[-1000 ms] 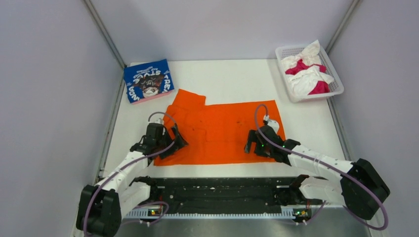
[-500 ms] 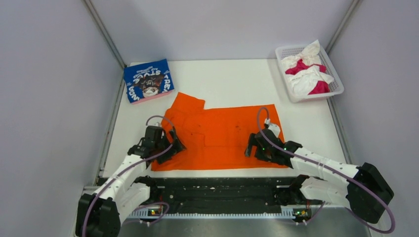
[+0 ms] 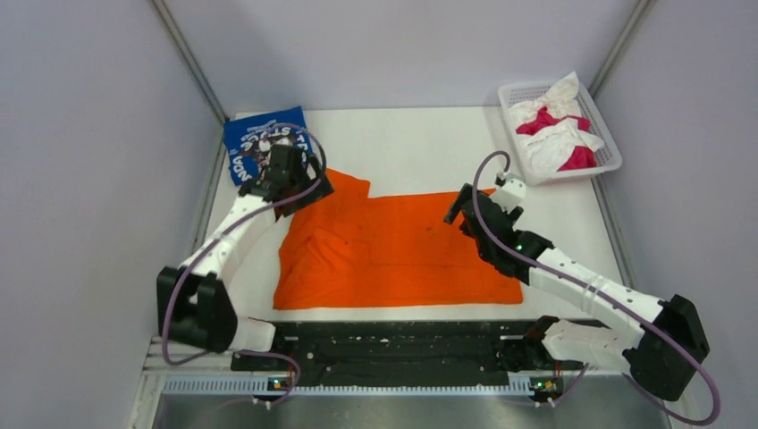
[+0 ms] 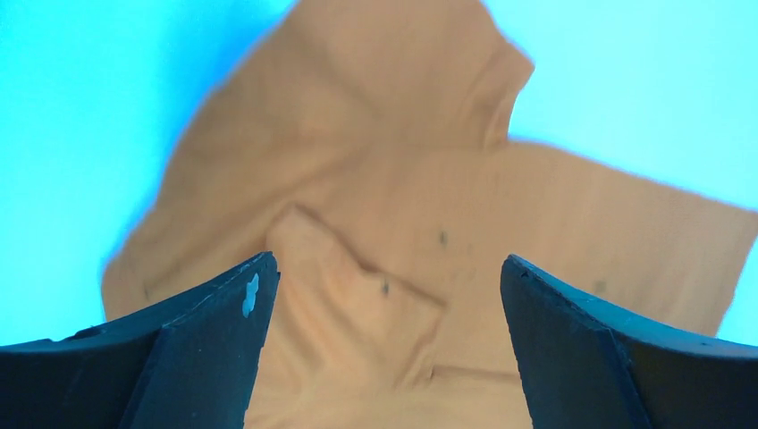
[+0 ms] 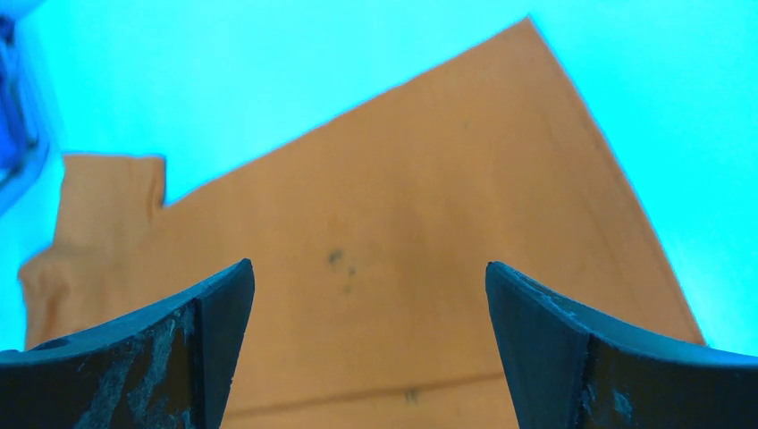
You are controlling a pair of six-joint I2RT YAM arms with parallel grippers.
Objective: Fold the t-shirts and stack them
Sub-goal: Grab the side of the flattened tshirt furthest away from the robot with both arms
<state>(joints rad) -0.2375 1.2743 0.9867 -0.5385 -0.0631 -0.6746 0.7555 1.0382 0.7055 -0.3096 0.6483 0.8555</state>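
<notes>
My left gripper should next move outward, then down onto the sleeve's far end near the blue t-shirt, as that sleeve still sticks out past the shirt's far edge.
An orange t-shirt (image 3: 393, 250) lies spread flat in the middle of the table, with its sleeve at the far left and some rumples along its left side. In the wrist views it fills the ground below each gripper (image 4: 402, 179) (image 5: 402, 197). My left gripper (image 3: 307, 189) (image 4: 386, 264) hovers open above the shirt's far left corner, holding nothing. My right gripper (image 3: 458, 213) (image 5: 368, 265) hovers open over the far right part, also with nothing in it. A folded blue t-shirt (image 3: 255, 134) with white lettering lies at the far left, partly behind the left gripper.
A white lattice basket (image 3: 526, 89) at the far right holds crumpled white (image 3: 559, 147) and magenta (image 3: 536, 123) t-shirts. Grey walls close in the table on the left, back and right. The black base rail (image 3: 393, 344) runs along the near edge.
Both grippers have risen from the shirt's near half and moved to its far side, the left one farthest. The orange shirt now lies a little nearer the rail.
</notes>
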